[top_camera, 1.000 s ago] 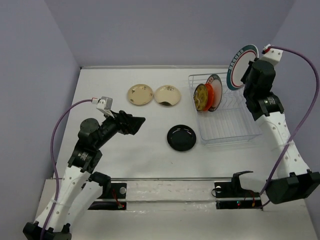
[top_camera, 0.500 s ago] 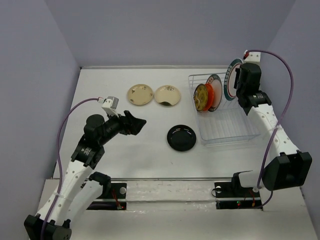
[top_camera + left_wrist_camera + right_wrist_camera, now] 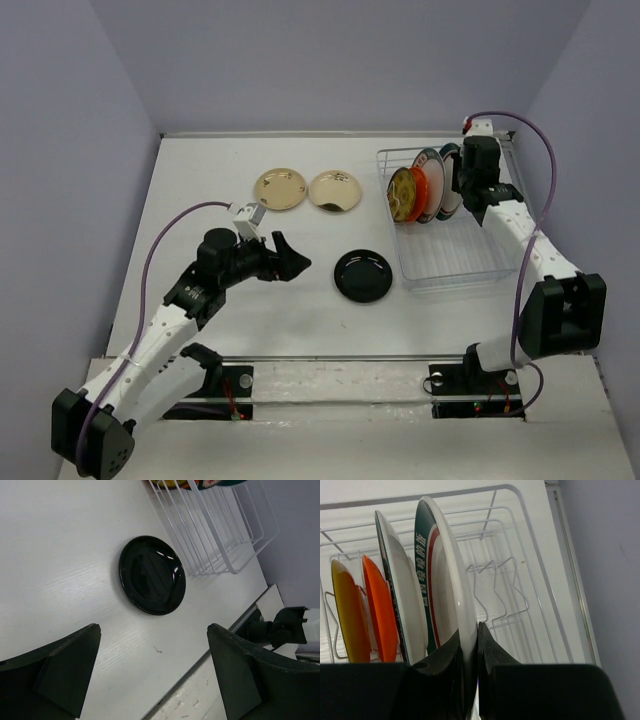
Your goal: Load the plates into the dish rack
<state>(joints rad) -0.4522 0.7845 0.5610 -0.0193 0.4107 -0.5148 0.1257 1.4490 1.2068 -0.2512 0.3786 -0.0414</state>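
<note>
My right gripper is about to move slightly toward the second teal-rimmed plate (image 3: 395, 595), and then it will open.
My right gripper (image 3: 470, 635) is shut on the rim of a white plate with a teal rim (image 3: 445, 580), held upright inside the white wire dish rack (image 3: 455, 250). Beside it stand a second teal-rimmed plate (image 3: 395, 595), an orange plate (image 3: 379, 610) and an amber plate (image 3: 347, 615). The glossy black plate (image 3: 363, 275) lies flat on the table, also in the left wrist view (image 3: 152, 575). My left gripper (image 3: 292, 264) is open and empty, left of the black plate. Two cream-gold plates (image 3: 280, 189) (image 3: 335, 190) lie flat at the back.
The rack (image 3: 220, 535) has free slots to the right of the held plate. The table's near edge with a metal rail (image 3: 340, 358) runs in front of the arms. Purple walls close the left, back and right sides.
My right gripper has brought the teal-rimmed plate down from above the rack into it. My left gripper has moved right, toward the black plate.
</note>
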